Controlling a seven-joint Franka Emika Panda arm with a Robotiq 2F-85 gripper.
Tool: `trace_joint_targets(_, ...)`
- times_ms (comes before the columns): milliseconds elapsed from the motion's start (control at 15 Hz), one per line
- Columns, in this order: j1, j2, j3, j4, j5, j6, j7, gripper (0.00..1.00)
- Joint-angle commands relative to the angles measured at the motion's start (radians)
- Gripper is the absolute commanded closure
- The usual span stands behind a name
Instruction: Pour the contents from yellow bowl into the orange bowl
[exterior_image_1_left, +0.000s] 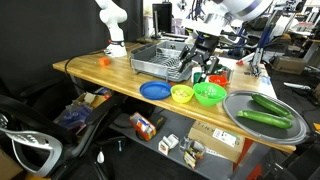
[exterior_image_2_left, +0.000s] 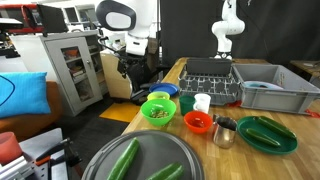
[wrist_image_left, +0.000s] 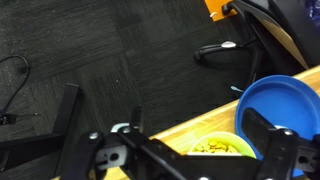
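Observation:
The robot should next bring its gripper down, turning it, onto the yellow bowl's rim by the table's front edge, since that side of the yellow bowl is clear of the blue plate (exterior_image_1_left: 155, 90) and green bowl.
The yellow bowl (exterior_image_1_left: 181, 94) sits near the table's front edge, between a blue plate (exterior_image_1_left: 155, 90) and a green bowl (exterior_image_1_left: 209, 94). In the wrist view the yellow bowl (wrist_image_left: 222, 148) holds small yellowish pieces and lies below, between the fingers. The orange bowl (exterior_image_2_left: 198, 122) stands further in on the table; it also shows in an exterior view (exterior_image_1_left: 218, 77). My gripper (exterior_image_1_left: 200, 62) hangs open and empty above the yellow bowl, not touching it. It also shows in the wrist view (wrist_image_left: 170, 128) and in an exterior view (exterior_image_2_left: 138, 75).
A grey dish rack (exterior_image_1_left: 160, 58) stands at the back. A round metal tray (exterior_image_1_left: 262, 118) holds cucumbers. A metal cup (exterior_image_2_left: 225, 130), a white cup (exterior_image_2_left: 202, 102) and a green plate (exterior_image_2_left: 265, 138) stand near the orange bowl. The table edge (wrist_image_left: 175, 128) drops to dark floor.

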Motion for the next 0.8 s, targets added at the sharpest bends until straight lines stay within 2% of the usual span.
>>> trace_joint_targets(0,0.010,0.047,0.008,0.011,0.104,0.107,-0.003,0.00)
trace_joint_targets(533,0.059,0.177,0.025,0.025,0.333,0.247,0.101,0.00)
trace_joint_targets(733,0.070,0.219,0.004,0.038,0.367,0.280,0.154,0.00)
